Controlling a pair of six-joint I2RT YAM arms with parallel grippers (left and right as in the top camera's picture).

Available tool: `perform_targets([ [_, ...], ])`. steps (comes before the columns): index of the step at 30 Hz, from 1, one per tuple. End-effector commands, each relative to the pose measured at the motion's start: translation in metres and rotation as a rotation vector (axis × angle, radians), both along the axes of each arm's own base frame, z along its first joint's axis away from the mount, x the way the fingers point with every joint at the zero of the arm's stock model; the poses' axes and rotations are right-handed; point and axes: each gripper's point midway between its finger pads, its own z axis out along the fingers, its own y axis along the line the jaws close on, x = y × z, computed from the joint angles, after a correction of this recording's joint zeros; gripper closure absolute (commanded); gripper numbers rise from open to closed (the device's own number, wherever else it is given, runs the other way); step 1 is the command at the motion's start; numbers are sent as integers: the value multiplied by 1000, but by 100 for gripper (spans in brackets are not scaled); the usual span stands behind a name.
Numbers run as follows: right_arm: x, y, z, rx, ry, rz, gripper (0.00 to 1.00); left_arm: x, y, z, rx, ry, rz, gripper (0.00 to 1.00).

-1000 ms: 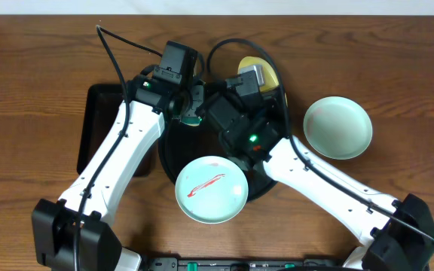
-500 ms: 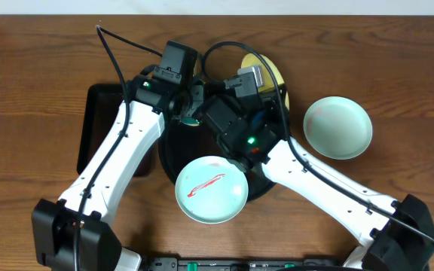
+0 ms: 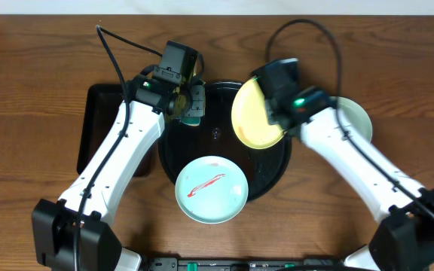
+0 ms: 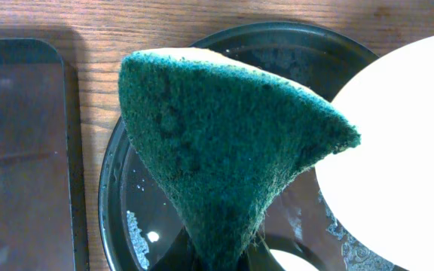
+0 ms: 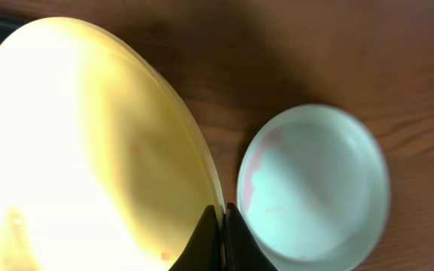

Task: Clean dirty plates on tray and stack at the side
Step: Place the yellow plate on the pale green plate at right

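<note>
The second pale blue plate (image 3: pixel 357 117) sits below my right gripper, toward the right in the overhead view. This gripper moves over it next, lowers and releases the yellow plate (image 3: pixel 253 114).
Over the back of the round black tray (image 3: pixel 276 175), my right gripper (image 3: pixel 278 114) is shut on the right rim of the yellow plate (image 3: pixel 253 114) and holds it tilted up. In the right wrist view the fingers (image 5: pixel 211 235) pinch that yellow plate (image 5: pixel 89 143). A pale blue plate (image 3: pixel 212 190) with a red smear lies on the tray's front edge. A second pale blue plate (image 5: pixel 315 192) sits on the table to the right, with faint pink at its inner edge. My left gripper (image 4: pixel 221 263) is shut on a green sponge (image 4: pixel 224 143) above the tray's back left.
A rectangular black tray (image 3: pixel 99 128) lies left of the round one, under my left arm. My right arm covers most of the pale blue plate (image 3: pixel 359 120) in the overhead view. Wet streaks show on the round tray (image 4: pixel 138 226).
My right arm has swung from over the tray's middle toward the right, carrying the yellow plate and tilting it up. It now covers the right blue plate. The left arm has stayed put.
</note>
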Motion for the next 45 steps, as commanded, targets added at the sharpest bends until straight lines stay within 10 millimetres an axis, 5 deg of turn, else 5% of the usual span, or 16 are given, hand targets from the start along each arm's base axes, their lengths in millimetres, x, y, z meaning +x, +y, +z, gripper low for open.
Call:
perform_targets([
  [1, -5, -8, 22, 252, 37, 5, 99, 2, 2, -3, 5, 5, 11, 92],
  [6, -10, -80, 30, 286, 57, -174, 99, 2, 2, -2, 5, 4, 11, 92],
  [11, -31, -155, 14, 267, 137, -393, 99, 3, 2, -2, 3, -1, 11, 93],
  [15, -45, -191, -7, 267, 176, -505, 99, 4, 1, -1, 1, -5, 11, 93],
  [19, -53, -206, -36, 274, 186, -555, 99, 4, 1, -1, 1, -5, 11, 93],
  [25, -50, -211, -81, 260, 120, -557, 94, 4, 1, -1, 1, -5, 11, 93],
  [34, -24, -202, -66, 327, 38, -497, 50, 4, 1, -1, 1, -5, 11, 92],
  [37, -15, -176, -46, 435, 58, -388, 47, 4, 1, -1, 1, -5, 11, 93],
  [41, -8, -112, -18, 644, 96, -180, 49, 5, 3, -1, 10, -9, 16, 93],
  [45, -28, -44, -18, 747, 209, -12, 51, 6, 7, -1, 26, -16, 26, 92],
])
